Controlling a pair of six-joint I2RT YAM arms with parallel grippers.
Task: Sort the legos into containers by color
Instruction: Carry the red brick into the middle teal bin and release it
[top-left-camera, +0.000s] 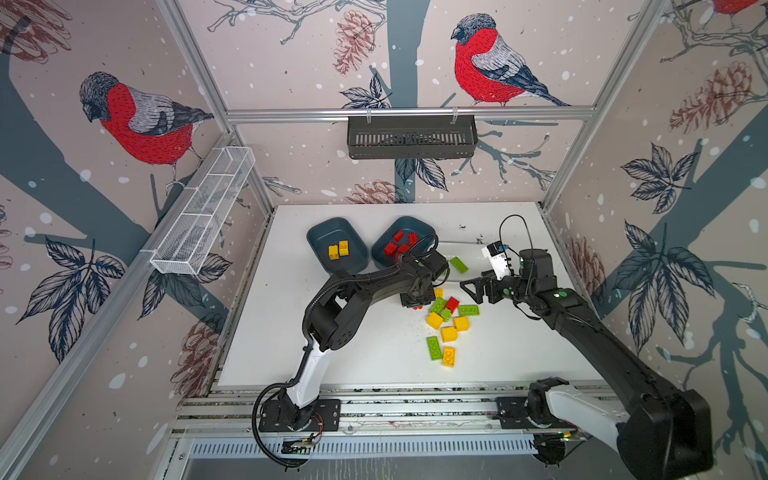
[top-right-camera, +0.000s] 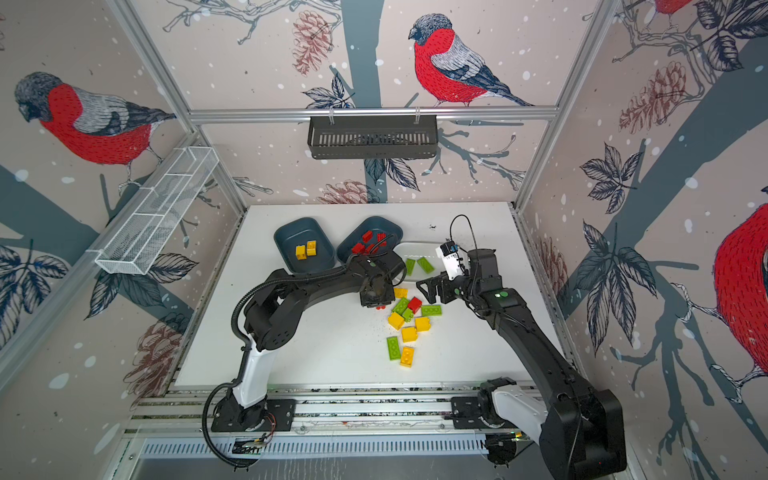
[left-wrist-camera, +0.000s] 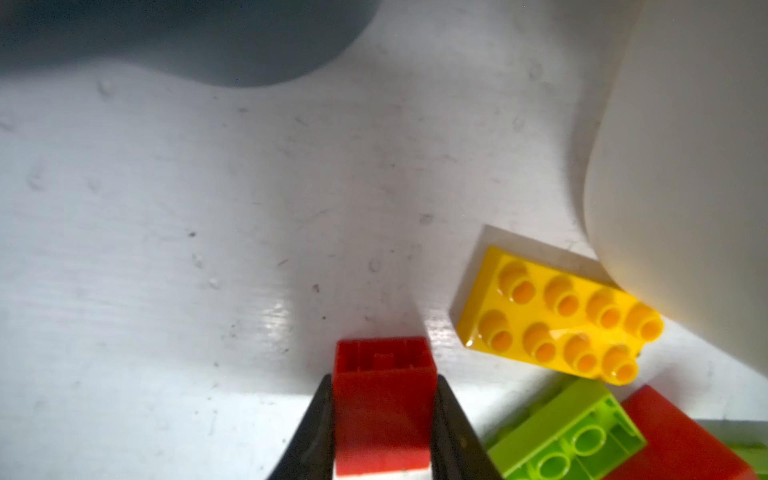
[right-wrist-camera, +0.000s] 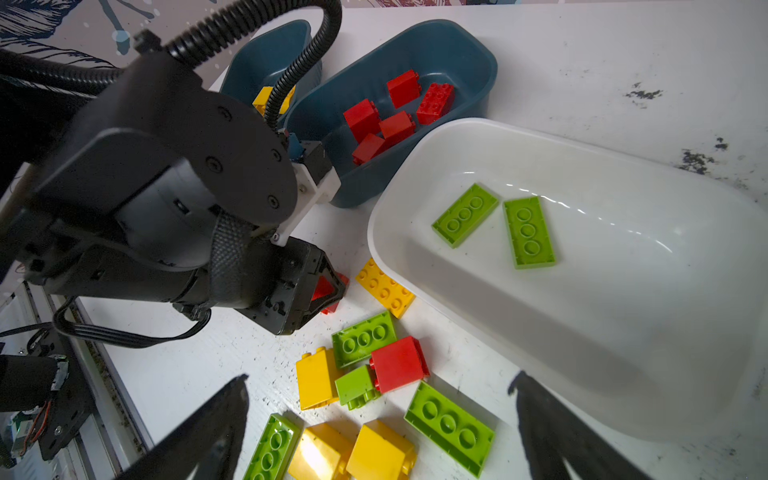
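Observation:
The small red lego goes up and outward in my left gripper next, over the teal container with several red legos for release, since its color lies there.
My left gripper (left-wrist-camera: 384, 386) is shut on a small red lego (left-wrist-camera: 382, 411), down at the table beside the loose pile (top-left-camera: 449, 324) of yellow, green and red legos. An oblong yellow lego (left-wrist-camera: 557, 316) lies just beyond it, against the white container (right-wrist-camera: 623, 311), which holds two green legos (right-wrist-camera: 528, 232). Behind stand a teal container (top-left-camera: 419, 226) with several red legos and another teal container (top-left-camera: 332, 232) with two yellow ones. My right gripper (right-wrist-camera: 378, 382) hangs open above the pile, holding nothing; in both top views it is right of the left gripper (top-left-camera: 415, 305).
A black slotted basket (top-left-camera: 411, 137) hangs on the back wall and a white wire rack (top-left-camera: 203, 212) on the left wall. The left arm (top-left-camera: 353, 291) stretches over the table's middle. An aluminium rail (top-left-camera: 374, 399) runs along the table's front edge.

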